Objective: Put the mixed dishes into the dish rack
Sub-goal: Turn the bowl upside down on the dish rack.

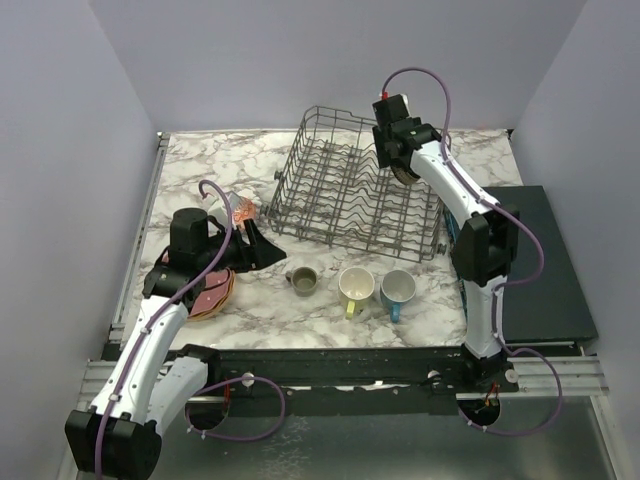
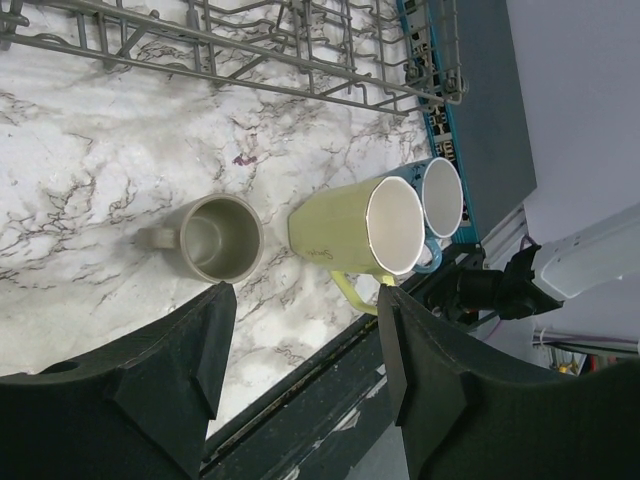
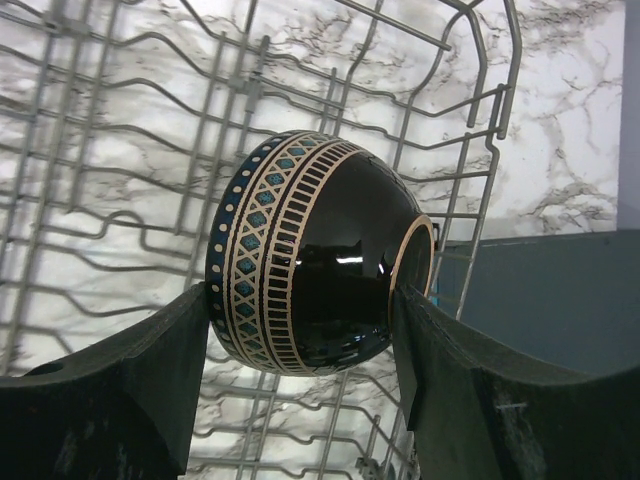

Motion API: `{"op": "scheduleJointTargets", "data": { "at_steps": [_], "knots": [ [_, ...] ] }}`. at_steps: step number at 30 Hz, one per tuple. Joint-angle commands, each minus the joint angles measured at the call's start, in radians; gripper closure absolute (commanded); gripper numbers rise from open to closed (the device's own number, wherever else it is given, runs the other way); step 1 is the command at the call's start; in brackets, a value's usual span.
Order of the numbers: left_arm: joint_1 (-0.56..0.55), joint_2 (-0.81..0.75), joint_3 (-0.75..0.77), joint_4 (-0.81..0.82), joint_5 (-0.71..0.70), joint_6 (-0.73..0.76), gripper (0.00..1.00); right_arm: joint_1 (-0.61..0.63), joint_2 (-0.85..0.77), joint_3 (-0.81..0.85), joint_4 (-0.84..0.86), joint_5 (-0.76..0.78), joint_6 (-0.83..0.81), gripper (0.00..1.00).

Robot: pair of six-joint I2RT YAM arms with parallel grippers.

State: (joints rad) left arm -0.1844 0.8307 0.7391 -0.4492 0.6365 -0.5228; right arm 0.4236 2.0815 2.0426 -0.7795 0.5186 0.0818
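The rack's far corner is empty, so I should next move my right gripper outward and down to the rack's far corner (image 3: 408, 138) on the flat box's side and let go of the dark bowl (image 3: 310, 255).
My right gripper (image 3: 300, 300) is shut on a glossy dark bowl (image 3: 310, 255) with a blue and cream patterned band, holding it on its side above the tines of the grey wire dish rack (image 3: 120, 150). In the top view that gripper (image 1: 400, 165) hangs over the rack's right half (image 1: 340, 195). My left gripper (image 2: 305, 300) is open with nothing between its fingers, low over the marble. Ahead of it stand a grey-beige mug (image 2: 215, 238), a pale yellow mug (image 2: 365, 228) and a blue mug (image 2: 440, 198). Stacked pink and dark red plates (image 1: 213, 290) lie partly under the left arm.
A dark flat box (image 1: 540, 260) lies right of the rack, against the right arm. A small orange patterned piece (image 1: 243, 212) sits just behind my left gripper (image 1: 255, 245). The mugs (image 1: 356, 285) stand in a row between the rack and the table's front rail (image 1: 330, 360).
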Motion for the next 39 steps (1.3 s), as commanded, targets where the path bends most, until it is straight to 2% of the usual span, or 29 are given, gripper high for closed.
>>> {"op": "scheduleJointTargets", "data": {
  "at_steps": [1, 16, 39],
  "knots": [
    [0.003, -0.024, -0.012, 0.031, 0.017, -0.002, 0.35, -0.013, 0.057, 0.065, 0.043, 0.117, -0.064, 0.57],
    [0.003, -0.026, -0.017, 0.035, 0.014, -0.005, 0.35, -0.049, 0.224, 0.151, 0.088, 0.214, -0.158, 0.58],
    [0.003, -0.016, -0.018, 0.038, 0.006, -0.006, 0.35, -0.076, 0.37, 0.238, 0.191, 0.28, -0.27, 0.6]
  ]
}}
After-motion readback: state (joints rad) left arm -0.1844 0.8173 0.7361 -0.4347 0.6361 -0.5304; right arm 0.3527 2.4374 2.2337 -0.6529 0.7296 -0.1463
